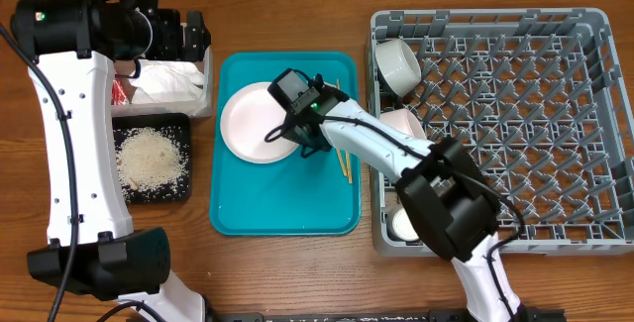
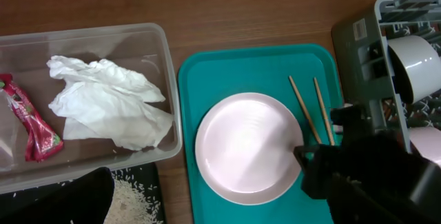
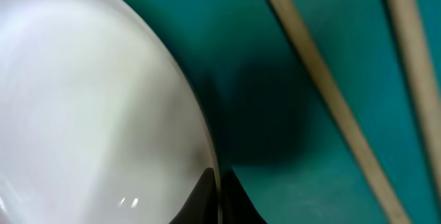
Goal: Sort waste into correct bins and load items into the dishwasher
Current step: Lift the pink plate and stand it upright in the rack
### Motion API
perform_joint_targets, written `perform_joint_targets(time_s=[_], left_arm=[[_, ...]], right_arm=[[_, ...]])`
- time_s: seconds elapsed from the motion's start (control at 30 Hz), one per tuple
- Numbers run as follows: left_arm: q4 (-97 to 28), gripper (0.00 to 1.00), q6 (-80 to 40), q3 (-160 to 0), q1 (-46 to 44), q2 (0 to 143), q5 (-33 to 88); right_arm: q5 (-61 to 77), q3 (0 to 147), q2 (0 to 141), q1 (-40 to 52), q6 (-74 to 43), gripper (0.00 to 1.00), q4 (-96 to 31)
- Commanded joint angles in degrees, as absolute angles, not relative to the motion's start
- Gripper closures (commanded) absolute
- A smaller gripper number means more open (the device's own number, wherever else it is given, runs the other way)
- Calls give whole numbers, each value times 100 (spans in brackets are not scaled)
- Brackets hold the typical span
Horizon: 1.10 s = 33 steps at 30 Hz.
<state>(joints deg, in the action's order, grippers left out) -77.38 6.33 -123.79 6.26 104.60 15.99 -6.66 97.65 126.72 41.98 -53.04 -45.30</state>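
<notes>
Next, the right gripper lifts off the tray, tilts the plate point(image 1: 253, 122) upright and lowers it into the rack beside the pinkish bowl, where the rack's wires stand empty.
A pale-pink plate point(image 1: 253, 122) lies on the teal serving tray point(image 1: 287, 208). My right gripper point(image 1: 297, 144) is shut on its right rim; in the right wrist view the fingers point(image 3: 219, 196) pinch the plate's edge point(image 3: 89, 100). Two wooden chopsticks point(image 1: 342, 159) lie just right of the plate, also in the left wrist view point(image 2: 310, 107). My left gripper point(image 1: 193, 37) hovers open and empty over the clear tub point(image 1: 203, 94), which holds a white tissue point(image 2: 103, 103) and a red sauce packet point(image 2: 31, 124). Rice point(image 1: 154, 157) fills the black tray point(image 1: 154, 193).
The grey dish rack point(image 1: 495, 25) stands on the right with a white bowl point(image 1: 398, 62), a pinkish bowl point(image 1: 406, 122) and a small cup point(image 1: 404, 225) along its left side. The right arm stretches across the rack's left edge and the teal tray.
</notes>
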Motion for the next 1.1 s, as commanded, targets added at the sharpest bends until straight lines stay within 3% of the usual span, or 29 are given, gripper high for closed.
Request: perform_joint_targets(time_s=[0.0,0.23,0.47,0.83,1.07], left_arm=[[-7734,0,663,-12422,635,10420,1590],[-7734,0,663,-12420,635,10420,1590],[-7734,0,663,-12420,635,10420,1590],[-7734,0,663,-12422,635,10420,1592],[-7734,1,663,-12422,635,10420,1592]], right_arm=[[-1468,9839,11732,4171,-4383,96,-4764],[-5068,9839,9970,4169,-4003,96,-5734],[-8809,9835,9590,3938,-3625,96,-7288],[-8589,9513,10127,2746,-3614,96,-7679],[-8191,9161,10615,2687,-3614,96,-7240]])
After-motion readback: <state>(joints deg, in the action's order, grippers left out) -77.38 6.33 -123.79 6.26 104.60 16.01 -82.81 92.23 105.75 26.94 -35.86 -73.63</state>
